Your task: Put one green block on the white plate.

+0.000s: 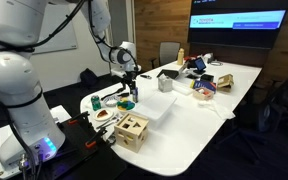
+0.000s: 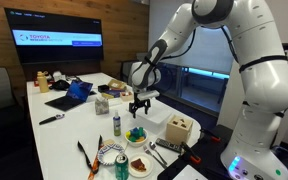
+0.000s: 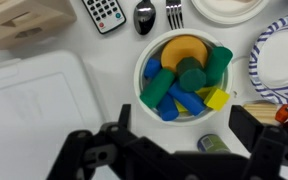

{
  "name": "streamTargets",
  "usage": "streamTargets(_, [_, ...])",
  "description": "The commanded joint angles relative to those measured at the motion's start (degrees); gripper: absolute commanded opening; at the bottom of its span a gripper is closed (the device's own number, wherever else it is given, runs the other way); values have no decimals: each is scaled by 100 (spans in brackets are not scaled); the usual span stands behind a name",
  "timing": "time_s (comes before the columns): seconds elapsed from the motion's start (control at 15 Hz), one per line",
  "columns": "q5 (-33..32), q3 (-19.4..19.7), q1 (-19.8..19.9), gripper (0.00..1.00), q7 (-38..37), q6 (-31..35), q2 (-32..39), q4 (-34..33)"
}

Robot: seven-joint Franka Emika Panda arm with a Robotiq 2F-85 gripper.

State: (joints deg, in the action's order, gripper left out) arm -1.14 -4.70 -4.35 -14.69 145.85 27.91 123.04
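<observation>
The open fingers of my gripper come down toward the white bowl next, either side of the upright green cylinder, since that one stands clear atop the other blocks.
A white bowl (image 3: 144,55) holds several blocks: green cylinders (image 3: 156,88), blue ones, a yellow one and an orange one. It shows in both exterior views (image 1: 127,103) (image 2: 136,134). My gripper (image 3: 184,128) hovers above the bowl (image 1: 129,90) (image 2: 139,104), open and empty, with its fingers either side of the bowl's near edge. The white plate (image 2: 139,165) with reddish-brown bits sits near the wooden box. It also shows in an exterior view (image 1: 104,114) and is cut off at the top edge of the wrist view (image 3: 229,8).
A wooden box (image 3: 24,20) and a white rectangular box (image 3: 34,110) lie beside the bowl. A blue-patterned plate (image 3: 279,60), a remote (image 3: 104,12), a spoon (image 3: 144,14), a fork (image 3: 174,12) and a small green bottle (image 3: 212,143) surround it. Clutter fills the far table.
</observation>
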Motion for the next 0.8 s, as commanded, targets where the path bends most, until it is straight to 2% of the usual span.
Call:
streamTargets(0.0, [374, 15, -65, 100, 103, -102, 199, -117])
streamTargets(0.4, [365, -13, -235, 100, 314, -150, 745, -330])
streamTargets(0.73, [298, 38, -437, 100, 359, -325, 1305, -844])
